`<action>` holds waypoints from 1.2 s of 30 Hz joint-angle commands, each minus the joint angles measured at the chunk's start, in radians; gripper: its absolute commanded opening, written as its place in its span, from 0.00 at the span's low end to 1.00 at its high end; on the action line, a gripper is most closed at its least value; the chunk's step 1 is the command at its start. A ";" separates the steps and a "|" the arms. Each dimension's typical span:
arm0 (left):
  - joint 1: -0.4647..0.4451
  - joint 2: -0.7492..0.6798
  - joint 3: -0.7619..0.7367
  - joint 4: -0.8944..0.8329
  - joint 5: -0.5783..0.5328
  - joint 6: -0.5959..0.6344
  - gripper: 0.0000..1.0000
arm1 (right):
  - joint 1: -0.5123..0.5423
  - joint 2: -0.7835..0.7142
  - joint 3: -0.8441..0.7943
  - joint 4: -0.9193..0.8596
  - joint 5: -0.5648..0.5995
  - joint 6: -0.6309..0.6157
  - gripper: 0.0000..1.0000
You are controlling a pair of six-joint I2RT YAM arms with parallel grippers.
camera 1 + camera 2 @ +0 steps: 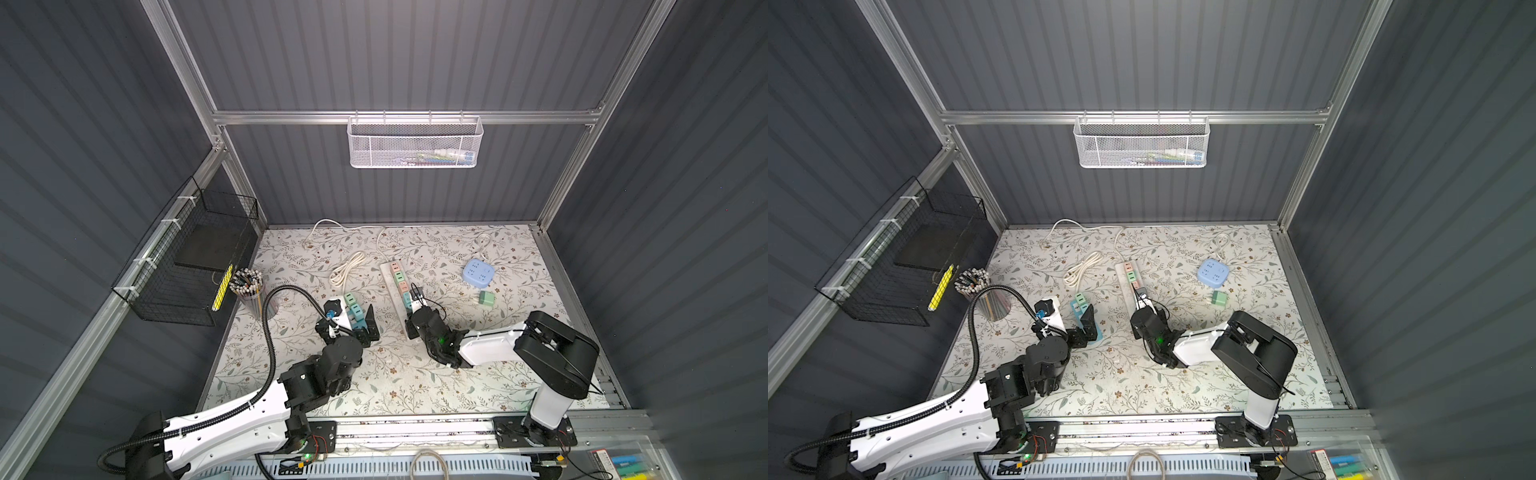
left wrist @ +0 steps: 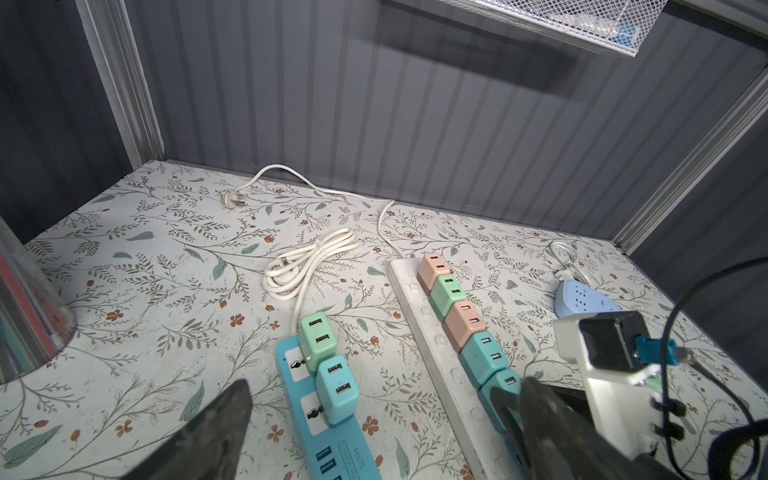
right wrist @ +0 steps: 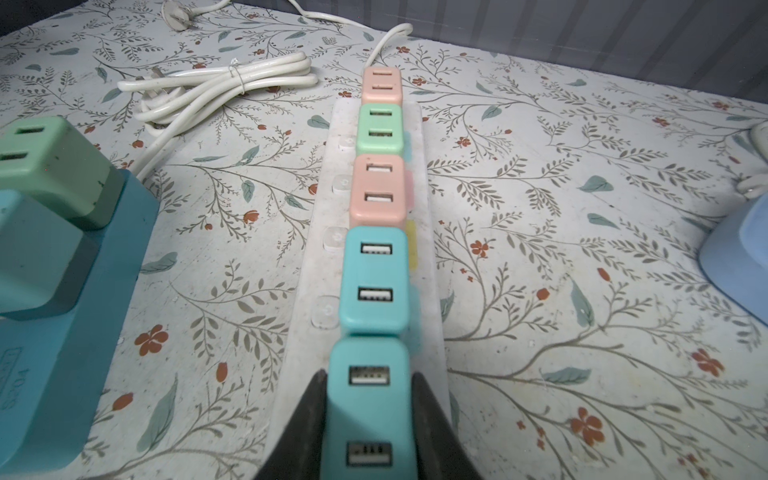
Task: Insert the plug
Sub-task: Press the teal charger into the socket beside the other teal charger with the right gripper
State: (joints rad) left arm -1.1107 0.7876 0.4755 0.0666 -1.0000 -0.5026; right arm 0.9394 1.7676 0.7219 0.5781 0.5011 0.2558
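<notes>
The right gripper should next push the teal plug, which is already lined up with its row, toward the coiled white cable (image 1: 347, 269) (image 3: 228, 84), which is outward of the gripper, and then let go of the plug.
A long white power strip (image 3: 303, 291) lies in the middle of the floral mat, seen in both top views (image 1: 390, 282) (image 1: 1124, 276). A row of pink, green and teal plugs stands on it. In the right wrist view my right gripper (image 3: 370, 415) is shut on the teal plug (image 3: 370, 399) at the near end of that row. Its dark fingers (image 3: 303, 436) press on the plug's two sides. I cannot tell how deep the plug sits in the strip. My left gripper (image 2: 386, 386) is open above a blue power strip (image 2: 332, 436) that carries a green and a teal plug, and it holds nothing.
A loose green plug (image 1: 486, 299) and a light blue socket hub (image 1: 478, 272) lie to the right of the white strip. A coiled white cable (image 1: 347, 270) is behind the blue strip. A pencil cup (image 1: 249, 291) and a black wire basket (image 1: 187, 266) stand at the left.
</notes>
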 commanded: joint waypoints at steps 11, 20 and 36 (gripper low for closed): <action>0.008 -0.026 0.065 -0.071 -0.040 -0.001 1.00 | -0.033 0.230 0.311 -0.222 -0.149 -0.067 0.32; 0.008 -0.059 0.076 -0.092 -0.029 -0.004 1.00 | -0.040 0.044 0.307 -0.311 -0.192 -0.039 0.58; 0.008 -0.050 0.124 -0.146 -0.005 0.008 1.00 | -0.166 0.068 0.411 -0.497 -0.296 0.021 0.60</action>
State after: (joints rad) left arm -1.1107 0.7414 0.5598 -0.0383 -1.0050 -0.4980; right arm 0.7742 1.8179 1.1267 0.1322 0.2413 0.2584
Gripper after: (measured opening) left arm 0.997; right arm 0.600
